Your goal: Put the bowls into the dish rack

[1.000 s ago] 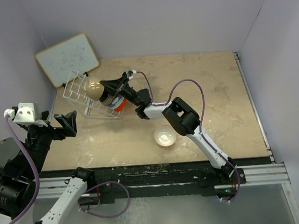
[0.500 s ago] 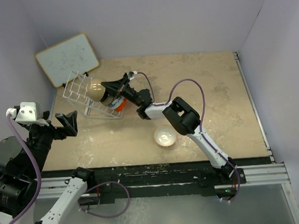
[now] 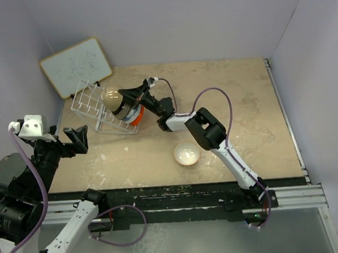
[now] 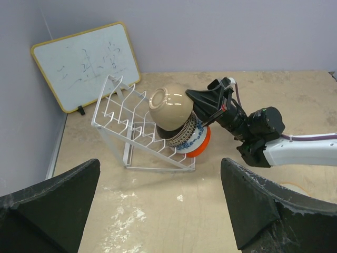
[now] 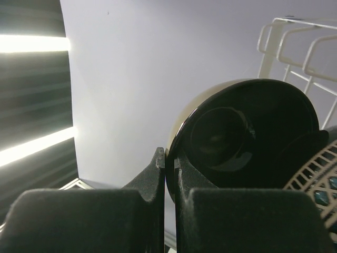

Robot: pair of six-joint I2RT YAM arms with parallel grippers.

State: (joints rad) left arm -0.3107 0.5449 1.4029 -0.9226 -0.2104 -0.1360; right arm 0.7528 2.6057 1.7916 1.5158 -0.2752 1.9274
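My right gripper lowers the tan bowl from above the rack's wires in among them next, close (image 3: 111, 110) beside the patterned bowl.
The white wire dish rack (image 3: 87, 103) lies tilted at the back left, also in the left wrist view (image 4: 121, 113). Stacked at its right end are the orange-red bowl (image 4: 204, 145), the blue-and-white bowl (image 4: 188, 136) and a dark rim between that and the tan bowl (image 4: 169, 108) on top. My right gripper (image 3: 124, 95) is shut on the tan bowl's rim (image 5: 181, 132); its inside looks glossy dark in the right wrist view. The white bowl (image 3: 187, 154) sits upright on the table. My left gripper (image 4: 158, 211) is open and empty, near and left of the rack.
A wood-framed whiteboard (image 3: 76, 66) leans against the back-left wall behind the rack. Purple walls close in the left, back and right. White powdery smears (image 4: 113, 221) mark the table in front of the rack.
The tan bowl, held by my right gripper, has shifted slightly to the right over the stacked bowls. The left arm has barely moved.
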